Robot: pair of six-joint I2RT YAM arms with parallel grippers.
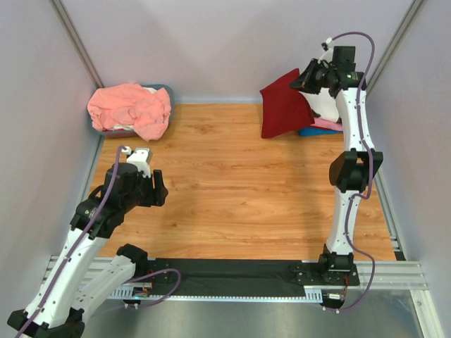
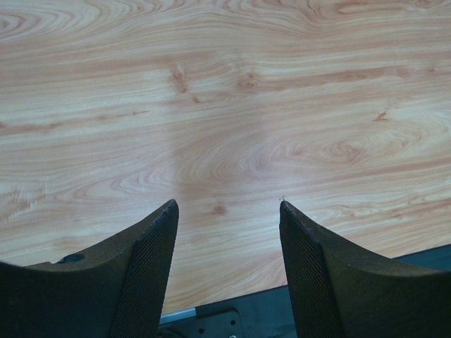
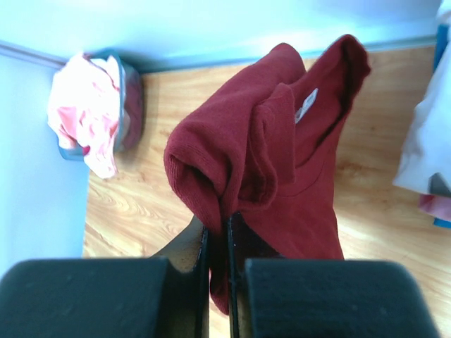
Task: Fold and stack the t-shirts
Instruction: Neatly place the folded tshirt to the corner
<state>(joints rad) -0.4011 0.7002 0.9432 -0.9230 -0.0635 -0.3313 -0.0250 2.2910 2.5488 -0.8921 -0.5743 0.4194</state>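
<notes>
My right gripper will pull the dark red t-shirt [image 1: 282, 107] to the right in the top view across the small stack [image 1: 324, 107], then move it down and let it go, because most of it hangs beside the stack.
My right gripper [image 1: 304, 79] [image 3: 218, 224] is shut on the dark red t-shirt [image 1: 282, 107] [image 3: 282, 162], pinching a fold of it and holding it up at the far right of the table. Behind it lies a small stack with a white t-shirt [image 1: 324, 109] [image 3: 426, 141], a pink one [image 1: 328, 124] and a blue one [image 1: 313, 132]. A crumpled salmon-pink t-shirt [image 1: 130, 107] [image 3: 84, 113] fills the bin at the far left. My left gripper [image 1: 161, 190] [image 2: 227, 208] stands open over bare wood at the near left, nothing between its fingers.
A blue-grey bin [image 1: 165, 91] holds the salmon-pink cloth at the back left corner. Grey walls enclose the wooden table [image 1: 232, 190] on three sides. A black rail [image 1: 232, 271] with the arm bases runs along the near edge.
</notes>
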